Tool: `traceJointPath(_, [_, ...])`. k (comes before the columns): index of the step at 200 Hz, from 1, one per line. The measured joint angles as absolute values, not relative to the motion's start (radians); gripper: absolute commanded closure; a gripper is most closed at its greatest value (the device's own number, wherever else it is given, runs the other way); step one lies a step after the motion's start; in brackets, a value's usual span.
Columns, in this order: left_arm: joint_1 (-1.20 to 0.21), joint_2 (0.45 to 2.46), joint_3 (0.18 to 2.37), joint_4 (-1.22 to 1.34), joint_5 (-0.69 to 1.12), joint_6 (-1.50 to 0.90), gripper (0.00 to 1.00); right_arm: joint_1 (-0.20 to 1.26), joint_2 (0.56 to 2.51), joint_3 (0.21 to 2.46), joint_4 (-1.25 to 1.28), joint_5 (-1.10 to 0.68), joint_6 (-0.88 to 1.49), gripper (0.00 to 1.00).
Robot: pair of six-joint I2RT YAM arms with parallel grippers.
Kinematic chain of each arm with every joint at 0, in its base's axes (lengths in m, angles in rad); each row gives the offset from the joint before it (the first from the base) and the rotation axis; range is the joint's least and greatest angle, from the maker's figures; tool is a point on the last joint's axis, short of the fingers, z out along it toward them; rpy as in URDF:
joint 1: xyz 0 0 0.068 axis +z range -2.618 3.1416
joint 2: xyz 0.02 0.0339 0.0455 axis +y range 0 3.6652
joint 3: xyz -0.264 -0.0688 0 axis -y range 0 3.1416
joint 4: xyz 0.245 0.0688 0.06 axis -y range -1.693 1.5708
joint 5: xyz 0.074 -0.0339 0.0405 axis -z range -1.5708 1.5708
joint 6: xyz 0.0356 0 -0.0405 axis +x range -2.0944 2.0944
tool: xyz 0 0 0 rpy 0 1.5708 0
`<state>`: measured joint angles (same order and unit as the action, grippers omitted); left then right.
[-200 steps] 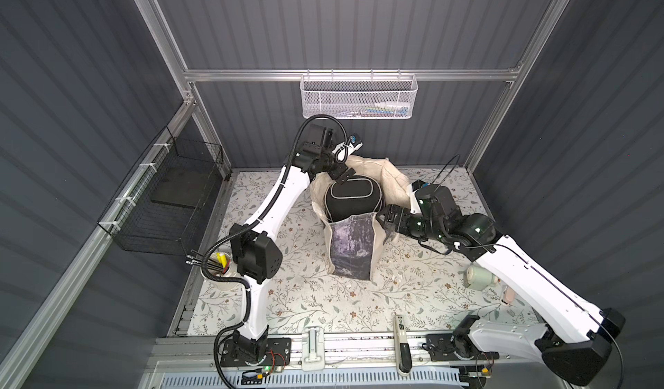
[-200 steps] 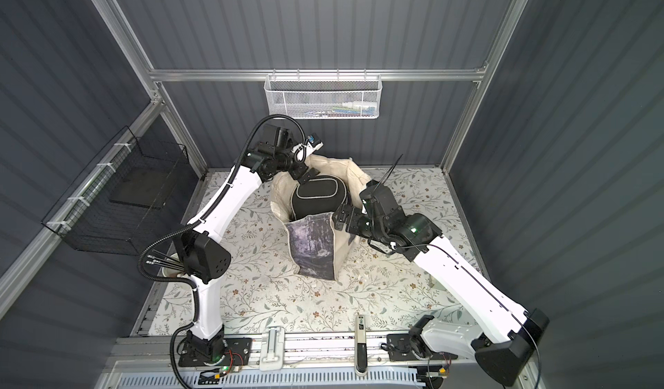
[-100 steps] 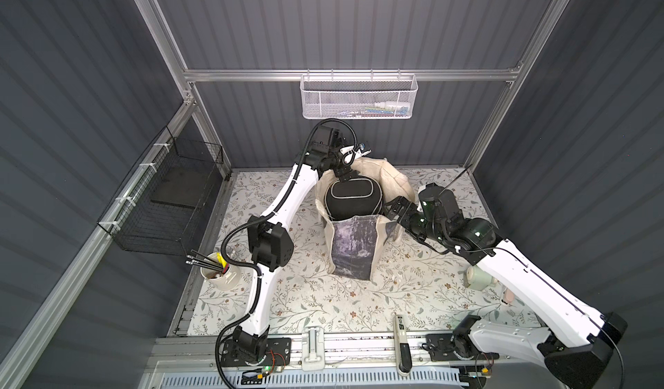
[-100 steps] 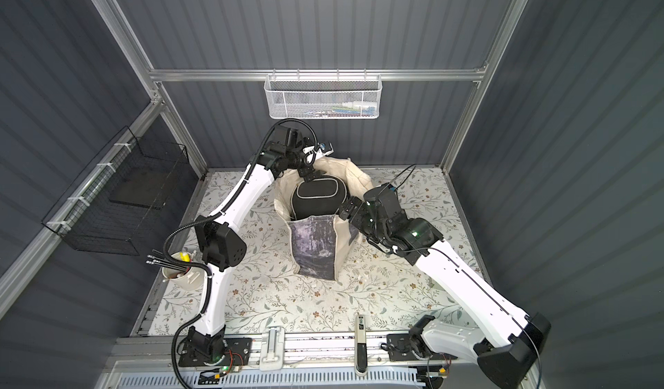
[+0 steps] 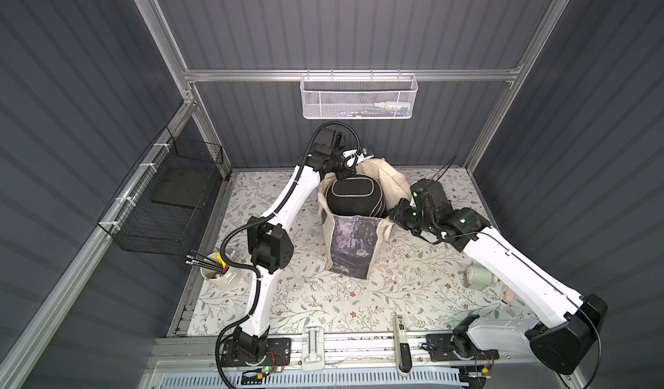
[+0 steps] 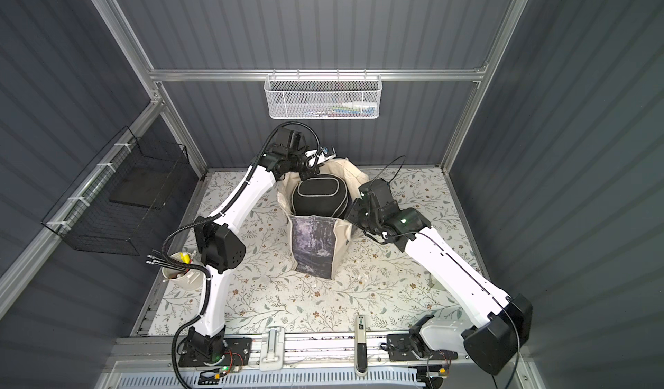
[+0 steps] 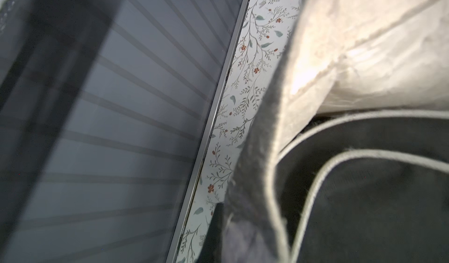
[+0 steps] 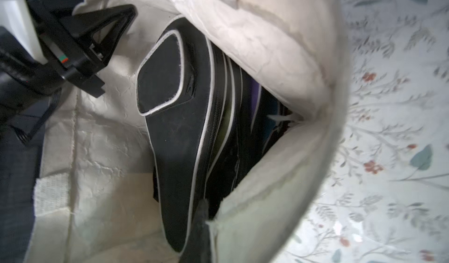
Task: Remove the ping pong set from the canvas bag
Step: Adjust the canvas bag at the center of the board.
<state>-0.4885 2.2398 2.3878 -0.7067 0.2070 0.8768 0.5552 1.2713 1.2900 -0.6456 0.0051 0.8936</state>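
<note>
The bag's far rim comes free next, once my left gripper draws back and toward the black wire basket and then releases it. The black paddle case fills the bag's opening.
The canvas bag stands upright mid-table with its mouth open. A black paddle case with pale piping, part of the ping pong set, fills the opening. In the right wrist view this black case leans on olive and purple cases deeper inside. My left gripper is shut on the bag's far rim. My right gripper is shut on the bag's right rim.
A white mesh basket hangs on the back rail. A black wire basket is fixed to the left wall. A cup of pens stands front left, and a pale cup sits beside the right arm. A tool lies on the front rail.
Both grippers were open a second ago and have closed on the bag's rim. The left arm swung in to the far rim; the right gripper moved sideways to the right rim.
</note>
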Motion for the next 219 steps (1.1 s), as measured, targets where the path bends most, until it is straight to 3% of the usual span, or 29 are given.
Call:
traceJointPath(61, [-0.492, 2.104, 2.336, -0.960, 0.068, 0.646, 1.00, 0.300, 1.413, 1.617, -0.944, -0.226, 0.425, 1.00])
traceJointPath(162, [-0.501, 1.671, 1.850, -1.133, 0.002, 0.124, 1.00, 0.288, 1.836, 2.074, -1.165, -0.298, 0.055, 1.00])
traceJointPath(171, [-0.501, 1.665, 1.820, -1.127, 0.006, 0.098, 1.00, 0.288, 1.872, 2.131, -1.192, -0.300, 0.042, 0.94])
traceJointPath(185, [-0.503, 1.663, 1.790, -1.105, 0.016, 0.068, 0.82, 0.288, 1.917, 2.218, -1.225, -0.296, 0.035, 0.79])
traceJointPath(197, [-0.503, 1.659, 1.774, -1.087, 0.021, 0.046, 0.55, 0.286, 1.940, 2.282, -1.233, -0.290, 0.032, 0.51])
traceJointPath(209, [-0.503, 1.649, 1.772, -1.069, 0.018, 0.031, 0.27, 0.279, 1.944, 2.339, -1.208, -0.280, 0.035, 0.31])
traceJointPath(219, [-0.503, 1.636, 1.772, -1.053, 0.012, 0.024, 0.10, 0.275, 1.927, 2.370, -1.192, -0.263, 0.044, 0.20])
